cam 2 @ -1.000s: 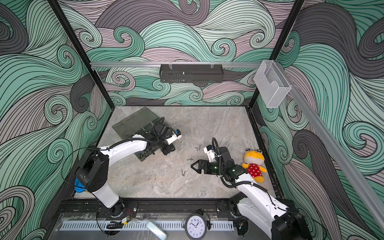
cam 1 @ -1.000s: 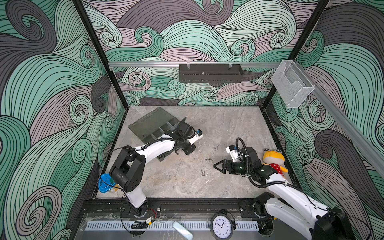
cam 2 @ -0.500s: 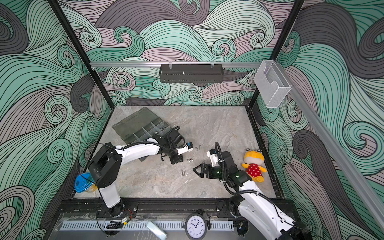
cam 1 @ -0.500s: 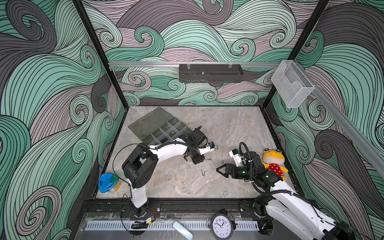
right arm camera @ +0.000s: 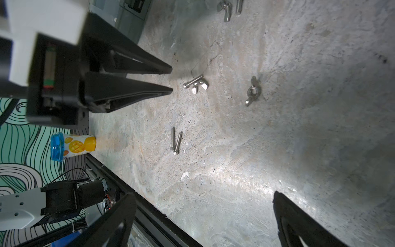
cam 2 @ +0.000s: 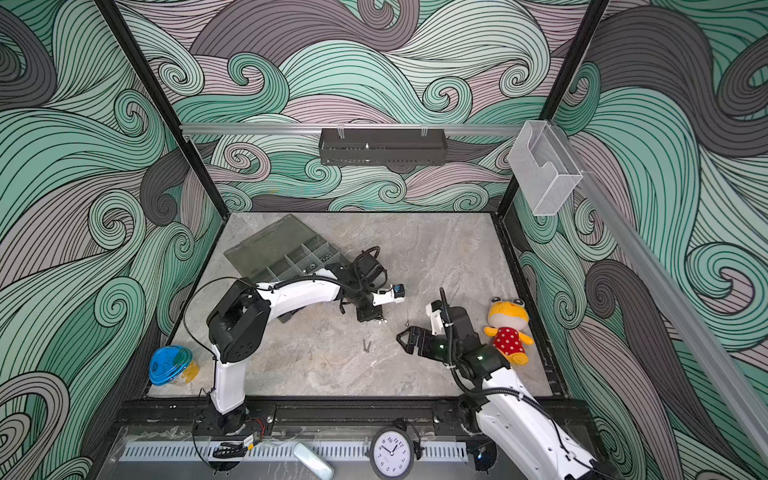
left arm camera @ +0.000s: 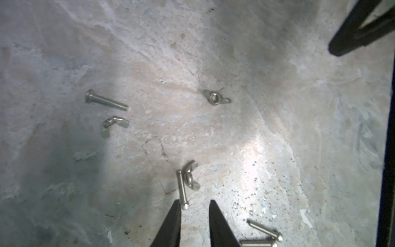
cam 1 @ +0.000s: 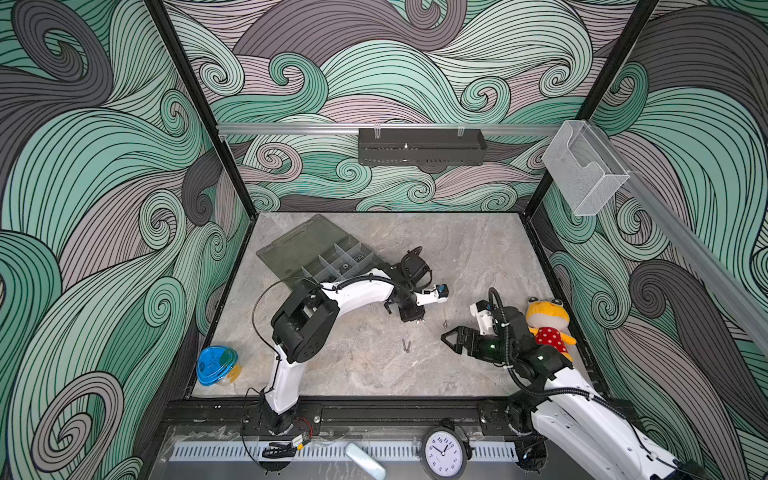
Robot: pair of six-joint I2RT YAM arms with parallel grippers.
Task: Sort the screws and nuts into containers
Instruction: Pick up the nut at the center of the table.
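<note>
My left gripper will go down past the thin screw next, onto the nut's nearer wing [left arm camera: 194,187], and close with the screw outside my fingers, because the wing nut is touching the screw.
The containers are compartments of a smoky grey organiser box [cam 1: 328,257] [cam 2: 291,253] lying open at the back left. Loose silver screws and wing nuts lie mid-table. My left gripper [left arm camera: 194,202] [cam 1: 419,320] hovers low over them, narrowly open and holding nothing. One thin screw [left arm camera: 182,190] lies with its head just beside a fingertip, and a wing nut [left arm camera: 191,175] touches it. Farther off lie another screw [left arm camera: 106,100] and two wing nuts [left arm camera: 217,97] [left arm camera: 113,126]. A pair of screws [right arm camera: 176,141] [cam 1: 406,345] lies nearer the front. My right gripper [right arm camera: 203,195] [cam 1: 451,338] stands wide open and empty to the right.
A blue-lidded tub [cam 1: 217,365] stands at the front left corner. A yellow plush toy [cam 1: 546,322] lies beside the right arm. A white wire-mesh basket [cam 1: 586,166] hangs on the right wall and a black shelf [cam 1: 422,147] on the back wall.
My left arm has swung from the organiser box to the right and come down over the loose screws and nuts. The right gripper has drawn back a little, still wide open.
</note>
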